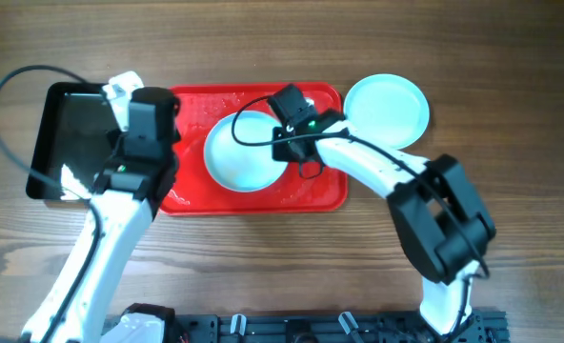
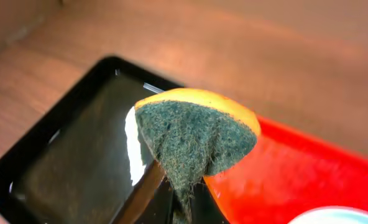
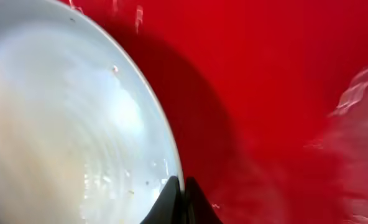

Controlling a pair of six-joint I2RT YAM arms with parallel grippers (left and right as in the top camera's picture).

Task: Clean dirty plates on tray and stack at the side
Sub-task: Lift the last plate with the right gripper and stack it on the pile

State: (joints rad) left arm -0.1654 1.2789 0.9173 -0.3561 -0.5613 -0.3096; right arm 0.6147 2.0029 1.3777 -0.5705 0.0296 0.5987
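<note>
Next, my left gripper will shift left in the overhead view, lower and release the sponge.
A pale blue-white plate (image 1: pixel 244 152) lies in the middle of the red tray (image 1: pixel 191 195). My right gripper (image 1: pixel 284 133) is shut on its right rim. In the right wrist view the fingers (image 3: pixel 183 186) pinch the rim of the plate (image 3: pixel 66 124) over the tray (image 3: pixel 283 93), and small specks show on the plate. Another plate (image 1: pixel 387 110) lies on the table right of the tray. My left gripper (image 1: pixel 125 100) is shut on a yellow sponge with a green scouring face (image 2: pixel 196 137). It holds the sponge above the border of the black tray and the red tray (image 2: pixel 277 180).
A black rectangular tray (image 1: pixel 58 143) sits left of the red tray and also shows in the left wrist view (image 2: pixel 78 155). A black cable (image 1: pixel 10 81) loops over the table at the far left. The bare wooden table (image 1: pixel 282 267) surrounds the trays.
</note>
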